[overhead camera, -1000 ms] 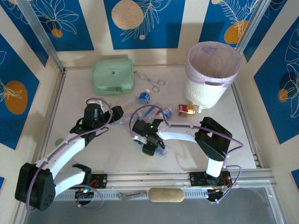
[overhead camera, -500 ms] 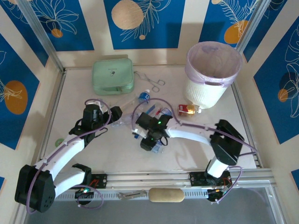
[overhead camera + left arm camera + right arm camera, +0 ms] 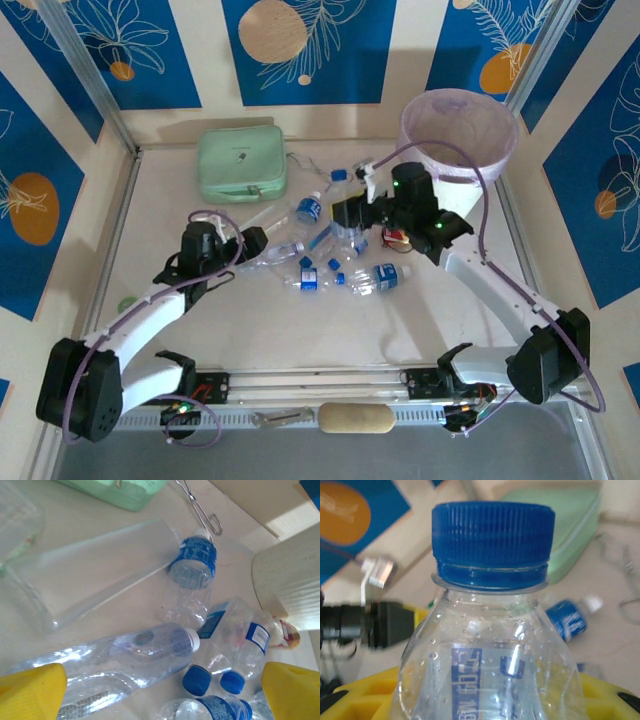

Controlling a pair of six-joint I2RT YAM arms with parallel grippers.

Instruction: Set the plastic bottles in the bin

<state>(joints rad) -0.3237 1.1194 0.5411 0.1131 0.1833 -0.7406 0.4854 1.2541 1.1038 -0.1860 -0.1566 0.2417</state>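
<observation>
The robot's right hand is going to rise next, because the bin's rim is tall, and swing outward over the bin's opening point(image 3: 457, 127) to let go of the bottle.
My right gripper point(image 3: 352, 210) hangs above the table just left of the bin point(image 3: 500, 140), shut on a clear plastic bottle point(image 3: 490, 645) with a blue cap point(image 3: 492, 540) and a blue label. Yellow fingers point(image 3: 365, 700) flank the bottle's body. Several more plastic bottles lie in a loose pile mid-table point(image 3: 385, 277), point(image 3: 308, 209). My left gripper point(image 3: 250, 245) stands open low over that pile. Its yellow fingertips point(image 3: 30, 690) are wide apart over a clear white-capped bottle point(image 3: 125, 655). A blue-labelled bottle point(image 3: 192, 565) lies beyond.
A mint-green zip case point(image 3: 240, 163) sits at the back left, with metal scissors point(image 3: 310, 165) beside it. A clear, square-sided plastic bottle point(image 3: 100, 570) lies by the other bottles. A small bottle with a red label point(image 3: 396, 238) rests at the bin's foot, partly under my right arm.
My right arm has lifted a blue-capped bottle out of the pile and swung up and back-right to beside the bin. The left arm has stayed put, open.
</observation>
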